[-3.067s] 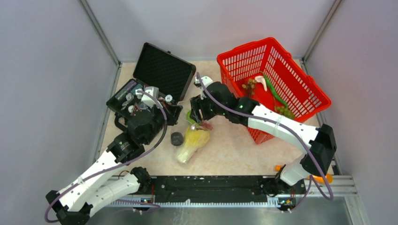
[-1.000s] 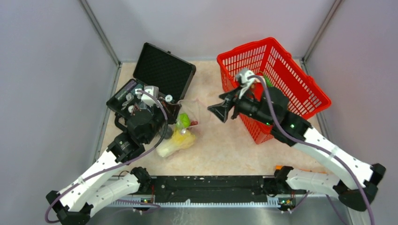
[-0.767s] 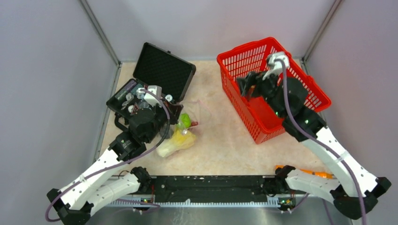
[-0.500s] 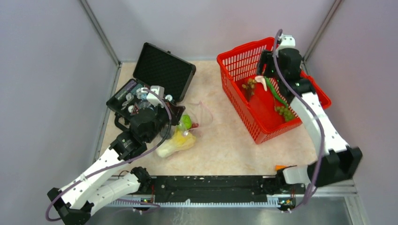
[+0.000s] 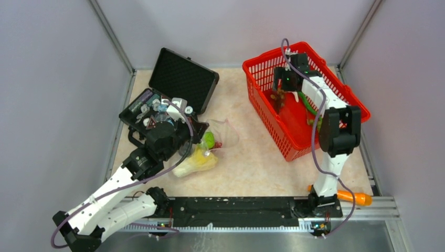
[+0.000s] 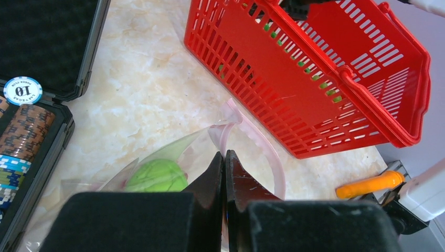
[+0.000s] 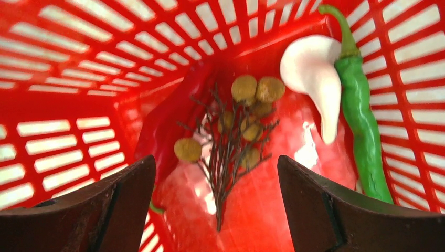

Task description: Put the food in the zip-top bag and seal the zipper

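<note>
The open fingers of my right gripper are on either side of the stems of the brown round fruits, so I will next lower it toward the bottom of the basket onto that cluster of fruits.
The clear zip-top bag (image 5: 226, 131) lies mid-table holding a green pear-like fruit (image 5: 209, 138) and a yellow leafy bunch (image 5: 197, 159). My left gripper (image 5: 198, 131) is shut on the bag's mouth edge; in the left wrist view the jaws (image 6: 224, 157) pinch the plastic beside the pale pink zipper (image 6: 262, 147), with the green fruit (image 6: 157, 176) just left of them. My right gripper (image 5: 282, 88) hangs open inside the red basket (image 5: 267, 68). In the right wrist view its jaws (image 7: 216, 165) stand wide above a twiggy bunch of brown bits (image 7: 236, 131).
The basket also holds a white piece (image 7: 315, 73), a green chili (image 7: 362, 110) and a red chili (image 7: 168, 126). An open black case (image 5: 183, 76) with poker chips (image 6: 22, 90) sits at the back left. An orange bottle (image 5: 354, 198) lies by the right arm's base.
The right arm swung from beside the bag over into the basket and its jaws opened wider. The left gripper kept its hold, and the bag shifted slightly.
</note>
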